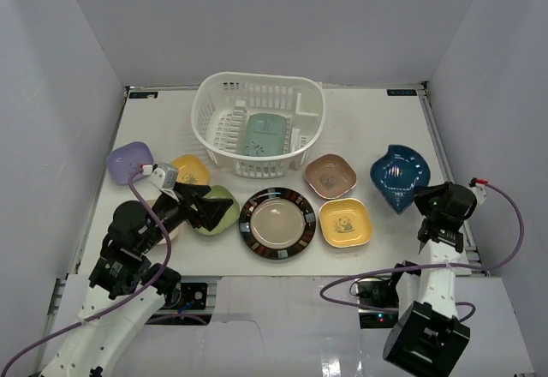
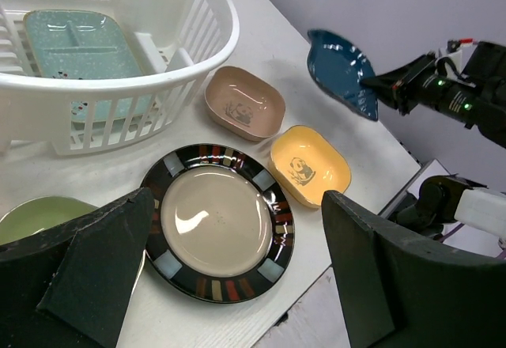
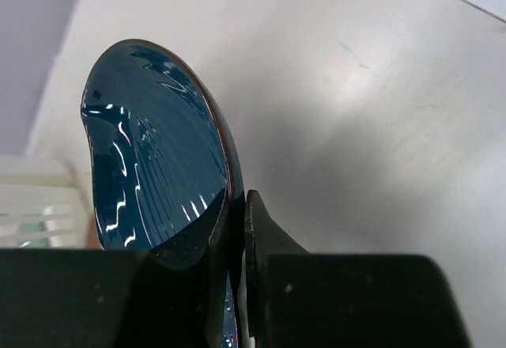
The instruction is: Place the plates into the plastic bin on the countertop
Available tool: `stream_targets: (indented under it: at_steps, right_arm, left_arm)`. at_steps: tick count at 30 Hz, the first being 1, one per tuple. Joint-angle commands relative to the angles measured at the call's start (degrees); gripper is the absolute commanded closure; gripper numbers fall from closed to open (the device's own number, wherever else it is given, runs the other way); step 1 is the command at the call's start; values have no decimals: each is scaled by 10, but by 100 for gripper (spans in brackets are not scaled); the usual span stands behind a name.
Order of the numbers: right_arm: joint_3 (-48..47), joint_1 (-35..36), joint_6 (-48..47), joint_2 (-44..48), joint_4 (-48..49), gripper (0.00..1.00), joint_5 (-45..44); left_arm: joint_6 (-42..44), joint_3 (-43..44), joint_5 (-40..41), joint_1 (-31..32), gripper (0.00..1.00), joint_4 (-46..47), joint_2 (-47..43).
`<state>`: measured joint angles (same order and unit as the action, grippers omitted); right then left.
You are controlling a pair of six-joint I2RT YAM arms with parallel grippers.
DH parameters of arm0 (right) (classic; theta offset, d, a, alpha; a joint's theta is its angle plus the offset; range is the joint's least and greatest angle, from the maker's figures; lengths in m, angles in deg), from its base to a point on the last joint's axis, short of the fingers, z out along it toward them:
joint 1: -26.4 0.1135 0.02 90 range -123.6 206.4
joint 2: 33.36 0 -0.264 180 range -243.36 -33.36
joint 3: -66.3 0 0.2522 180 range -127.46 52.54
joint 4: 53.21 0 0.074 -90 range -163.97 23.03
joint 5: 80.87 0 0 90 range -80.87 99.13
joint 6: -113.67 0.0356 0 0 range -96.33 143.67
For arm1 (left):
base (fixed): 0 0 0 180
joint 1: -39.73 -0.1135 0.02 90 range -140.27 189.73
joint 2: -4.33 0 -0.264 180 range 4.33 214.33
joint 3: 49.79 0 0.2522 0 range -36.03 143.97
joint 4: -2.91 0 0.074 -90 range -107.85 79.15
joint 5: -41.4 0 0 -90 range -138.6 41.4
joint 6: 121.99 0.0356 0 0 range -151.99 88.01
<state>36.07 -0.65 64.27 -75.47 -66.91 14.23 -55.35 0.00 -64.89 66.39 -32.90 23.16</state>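
My right gripper moves into the bin next and lets go of the rim over the mint dish (image 1: 261, 134), since that lies outward and to its left in the top view.
The white plastic bin (image 1: 224, 111) stands at the back of the countertop (image 1: 368, 120) with a mint dish (image 1: 261, 134) inside. The large plate (image 1: 276, 223) lies at the front centre. My left gripper (image 1: 208, 210) is open and empty, over the green dish (image 1: 221, 214) just left of the plate; in the left wrist view the plate (image 2: 213, 220) lies between its fingers (image 2: 103, 261). My right gripper (image 1: 424, 197) is shut on the rim of the dark blue dish (image 1: 399, 174), which is tilted up in the right wrist view (image 3: 150, 166).
A brown dish (image 1: 330, 176) and a yellow dish (image 1: 344, 222) lie right of the large plate. A lavender dish (image 1: 128, 161) and a second yellow dish (image 1: 190, 170) lie at the left. Pale walls enclose the countertop on three sides.
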Motion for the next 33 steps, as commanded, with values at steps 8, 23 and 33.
stream_targets:
  at_steps: [8,23,33]
  right_arm:
    - [-303,346,61,-113,145,92,-74]
    - [-715,622,30,-589,109,92,-292]
    - [-786,642,32,-711,72,92,-313]
  left_arm:
    - [-12,11,86,-4,2,-30,51]
    - [-99,20,182,-12,2,-101,169]
    - [-239,-87,11,-12,15,-90,129]
